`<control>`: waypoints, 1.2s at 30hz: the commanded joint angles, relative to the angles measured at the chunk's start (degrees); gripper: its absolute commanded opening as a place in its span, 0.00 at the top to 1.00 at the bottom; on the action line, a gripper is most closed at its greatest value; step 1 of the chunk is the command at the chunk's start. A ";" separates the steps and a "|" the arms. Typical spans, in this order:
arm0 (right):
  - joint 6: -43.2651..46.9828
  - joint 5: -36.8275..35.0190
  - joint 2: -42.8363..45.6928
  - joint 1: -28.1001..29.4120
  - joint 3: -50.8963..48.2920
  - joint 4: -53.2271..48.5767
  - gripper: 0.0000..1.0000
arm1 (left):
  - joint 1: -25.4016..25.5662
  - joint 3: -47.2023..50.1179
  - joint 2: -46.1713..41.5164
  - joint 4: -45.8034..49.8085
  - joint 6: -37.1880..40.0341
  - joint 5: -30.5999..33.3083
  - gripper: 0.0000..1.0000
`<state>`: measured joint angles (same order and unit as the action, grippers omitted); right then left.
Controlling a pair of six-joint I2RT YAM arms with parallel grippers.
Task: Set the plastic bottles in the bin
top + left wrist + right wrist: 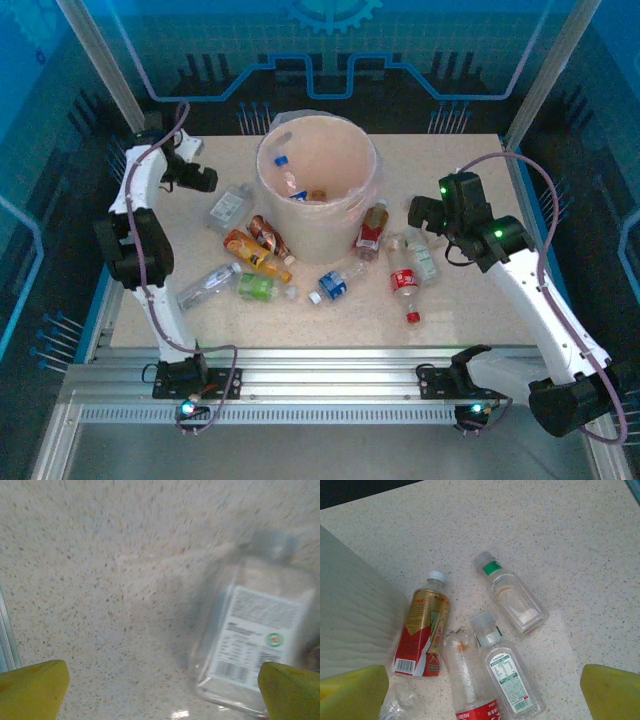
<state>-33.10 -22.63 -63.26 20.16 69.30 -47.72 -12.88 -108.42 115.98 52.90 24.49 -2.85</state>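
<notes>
I will next move my left gripper toward the bin (268, 170) and down over the bottle's labelled body (230, 207), then close it, as the clear square bottle is one finger off-centre.
The bin (268, 170) is a white bucket at the table's back centre, with a few bottles lying inside it. My left gripper (207, 180) hangs open left of the bin, just above a clear square bottle (230, 207). In the left wrist view that bottle (252, 635) lies on the table close to the right fingertip (292, 692), and my left gripper (162, 695) holds nothing. My right gripper (418, 213) is open right of the bin. Below my right gripper (482, 695) lie a red-and-gold bottle (422, 627), a green-banded clear bottle (512, 595), a white-labelled clear bottle (510, 677) and a red-labelled bottle (465, 680).
More bottles lie in front of the bin: orange (255, 252), brown (272, 238), green (258, 288), blue-labelled (335, 283) and a clear water bottle (208, 285). The bin wall (355, 625) stands close on the right gripper's left. A metal rail (6, 645) borders the table's left edge.
</notes>
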 commanded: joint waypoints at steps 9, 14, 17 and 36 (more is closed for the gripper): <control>-1.03 0.06 1.86 -0.81 -0.74 0.25 0.00 | 7.09 7.05 -1.38 -2.28 0.30 -6.16 0.01; -1.16 -0.31 2.53 -0.83 -1.09 -0.10 0.00 | 8.56 6.66 1.30 -1.93 1.59 -2.09 0.01; -1.39 -0.26 2.66 -0.86 -1.18 -0.14 0.00 | 8.97 6.60 2.48 -2.02 2.03 -0.45 0.01; -1.50 -0.24 2.18 -0.90 -1.18 0.19 0.00 | 10.42 5.65 8.56 -3.69 3.23 5.33 0.01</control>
<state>-33.69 -22.11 -61.34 20.16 68.53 -47.55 -2.61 -101.93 122.69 49.17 26.98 0.32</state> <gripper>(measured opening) 0.995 0.990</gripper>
